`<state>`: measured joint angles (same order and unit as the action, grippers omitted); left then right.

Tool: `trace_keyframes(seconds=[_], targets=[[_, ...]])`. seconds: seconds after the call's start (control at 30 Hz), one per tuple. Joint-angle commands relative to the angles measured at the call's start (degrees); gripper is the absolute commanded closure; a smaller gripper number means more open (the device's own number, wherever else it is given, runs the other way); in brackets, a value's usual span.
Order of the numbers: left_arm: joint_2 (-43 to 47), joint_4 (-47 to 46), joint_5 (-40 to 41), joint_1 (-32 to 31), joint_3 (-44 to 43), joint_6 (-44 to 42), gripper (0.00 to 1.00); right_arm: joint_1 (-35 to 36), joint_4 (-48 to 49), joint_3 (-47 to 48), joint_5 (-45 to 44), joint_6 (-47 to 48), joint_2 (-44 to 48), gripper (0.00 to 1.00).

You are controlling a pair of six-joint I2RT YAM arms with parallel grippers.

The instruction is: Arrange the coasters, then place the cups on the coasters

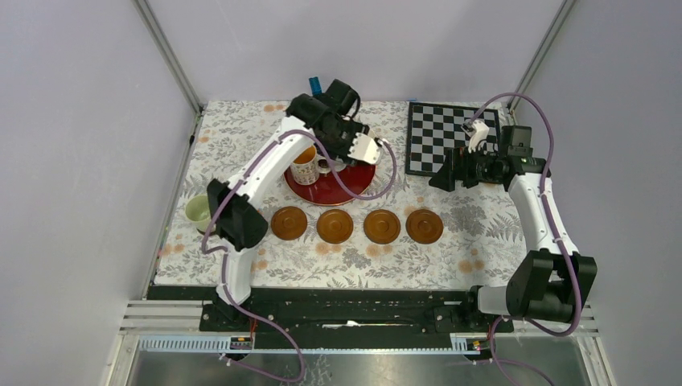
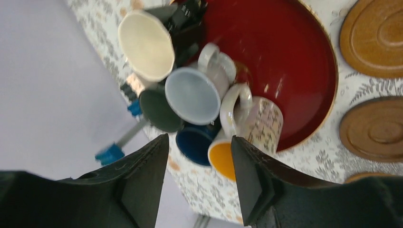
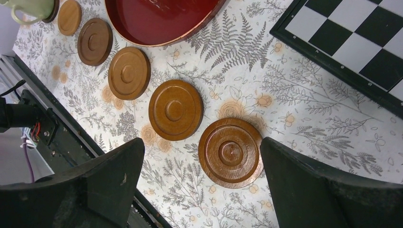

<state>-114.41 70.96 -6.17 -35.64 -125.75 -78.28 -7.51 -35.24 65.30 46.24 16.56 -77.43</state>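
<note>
My left gripper turns and shifts toward the black cup next while lowering onto the light blue cup's handle (image 2: 207,56), since it sticks up on the side facing the black cup.
Four brown coasters (image 1: 334,226) lie in a row in front of the red tray (image 1: 354,183). The right wrist view shows the row running on to a pale green cup (image 3: 29,6) standing on the end coaster (image 3: 52,10). On the tray's far-left side stand several cups: patterned white with orange inside (image 2: 247,133), dark blue (image 2: 195,142), light blue (image 2: 192,95), dark grey-green (image 2: 159,109), and black with cream inside (image 2: 145,45). My left gripper (image 2: 199,180) hangs open above them, holding nothing. My right gripper (image 3: 202,185) is wide open above the rightmost coaster (image 3: 230,153).
A black-and-white chessboard (image 1: 450,137) lies at the back right, beside the right arm. A blue-tipped object (image 2: 110,153) stands on the table near its far edge, behind the cups. The floral cloth (image 1: 482,233) covers the table.
</note>
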Motion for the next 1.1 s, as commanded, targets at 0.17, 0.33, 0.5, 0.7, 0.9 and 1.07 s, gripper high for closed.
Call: trace_keyframes(seconds=[0.17,0.33,0.5,0.7,0.9,1.07], targets=[[-7.1,-8.9,-3.6,-2.4,2.2,-7.0,0.45,-0.1,3.5,-2.3,-1.2,-3.5,3.4,0.02],[-10.3,-9.8,-2.3,-2.4,2.8,-9.0,0.48,-0.1,3.5,-2.2,-1.3,-3.2,3.2,0.02],[-12.2,-10.2,0.2,-2.2,4.1,-11.0,0.52,-0.1,3.5,-2.4,-1.3,-3.0,3.2,0.02],[-14.6,-11.7,2.4,-1.6,3.9,-12.4,0.52,-0.1,3.3,-2.4,-1.0,-2.8,3.2,0.02],[-16.5,-13.0,4.4,-0.7,3.4,-14.4,0.52,-0.1,3.2,-2.4,-0.6,-2.7,3.1,0.02],[-18.2,-13.5,5.9,0.2,3.2,-16.7,0.51,-0.1,3.2,-2.5,-0.2,-2.9,3.0,0.02]])
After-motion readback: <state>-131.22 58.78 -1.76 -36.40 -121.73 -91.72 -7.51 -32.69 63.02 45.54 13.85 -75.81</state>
